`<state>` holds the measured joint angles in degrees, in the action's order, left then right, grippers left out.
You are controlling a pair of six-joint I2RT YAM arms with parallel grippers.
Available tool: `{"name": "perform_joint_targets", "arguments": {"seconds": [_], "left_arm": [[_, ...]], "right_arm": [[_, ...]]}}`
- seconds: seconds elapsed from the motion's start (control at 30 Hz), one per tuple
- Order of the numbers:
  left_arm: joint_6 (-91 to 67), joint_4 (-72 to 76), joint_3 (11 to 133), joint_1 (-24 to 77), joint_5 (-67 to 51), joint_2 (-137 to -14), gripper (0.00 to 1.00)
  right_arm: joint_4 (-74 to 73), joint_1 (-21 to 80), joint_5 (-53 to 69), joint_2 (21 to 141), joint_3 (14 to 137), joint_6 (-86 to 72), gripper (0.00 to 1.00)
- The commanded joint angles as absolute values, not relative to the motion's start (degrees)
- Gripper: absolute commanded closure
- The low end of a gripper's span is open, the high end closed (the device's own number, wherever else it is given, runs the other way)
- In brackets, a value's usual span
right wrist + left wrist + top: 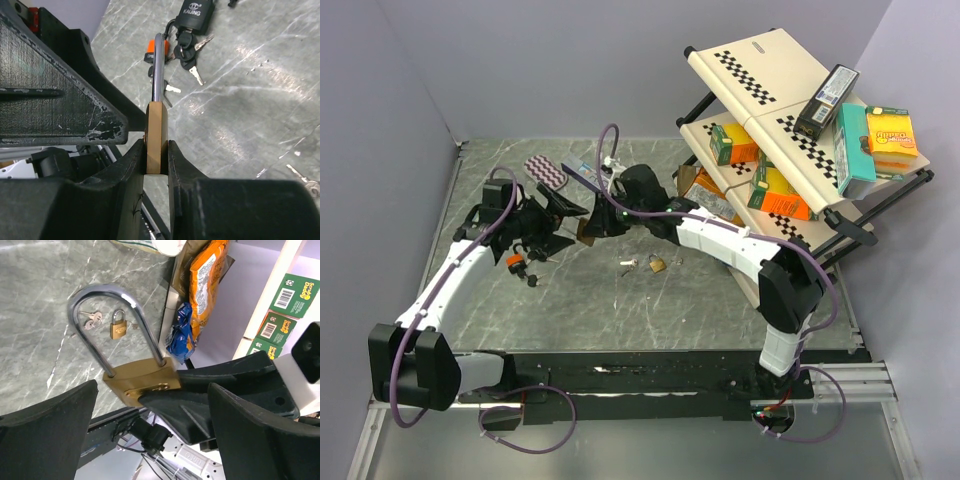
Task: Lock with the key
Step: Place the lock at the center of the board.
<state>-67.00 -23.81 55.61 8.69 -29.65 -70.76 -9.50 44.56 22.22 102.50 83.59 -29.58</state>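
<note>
My left gripper has the padlock's body between its open fingers. It will move toward the body, then close on narrow ends the right gripper leaves bare (585, 232) (142, 380).
My right gripper (156, 146) is shut on the body of a large brass padlock (156, 127) and holds it above the table, long steel shackle (159, 65) pointing away. In the left wrist view the padlock (142, 379) sits between my left gripper's (152, 390) wide-open fingers (50, 430), and both shackle legs meet the body. I see no key in the left gripper. In the top view the two grippers meet at the padlock (585, 232). An orange-headed key (151, 47) and a black padlock (196, 15) with keys lie on the table beyond.
A small brass padlock (118, 325) and loose keys (90, 320) lie on the marble table (620, 310). A tilted shelf rack (790, 120) with boxes stands at the right, with snack bags (210, 285) beside it. A zigzag-patterned pad (545, 172) lies at the back left.
</note>
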Motion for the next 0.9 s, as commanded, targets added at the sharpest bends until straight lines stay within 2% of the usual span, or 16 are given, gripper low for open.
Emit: {"name": "perform_joint_targets", "arguments": {"seconds": [0.0, 0.13, 0.2, 0.43, 0.63, 0.87], "left_arm": [[-70.6, -21.4, 55.7, 9.1, -29.0, -69.6, 0.04], [-71.6, -21.2, 54.8, 9.1, -29.4, -70.1, 0.01], [-72.2, -21.3, 54.4, 9.1, -29.3, -70.4, 0.05], [-75.0, -22.2, 53.7, 9.1, -29.7, -71.2, 0.07], [-76.4, -22.2, 53.3, 9.1, -30.4, -71.5, 0.16], [-77.4, -20.2, 50.9, 9.1, -32.3, -71.2, 0.36]], "right_arm": [[-5.4, 45.6, 22.6, 101.5, 88.0, -32.1, 1.0], [-5.3, 46.0, 22.6, 101.6, 88.2, -32.6, 1.0], [-5.4, 46.2, 22.6, 101.5, 88.3, -32.8, 1.0], [-6.2, 46.5, 20.9, 101.5, 88.2, -33.5, 1.0], [-6.0, 46.7, 20.7, 101.3, 87.9, -32.8, 1.0], [-5.3, 46.7, 21.6, 101.0, 86.7, -31.9, 1.0]]}}
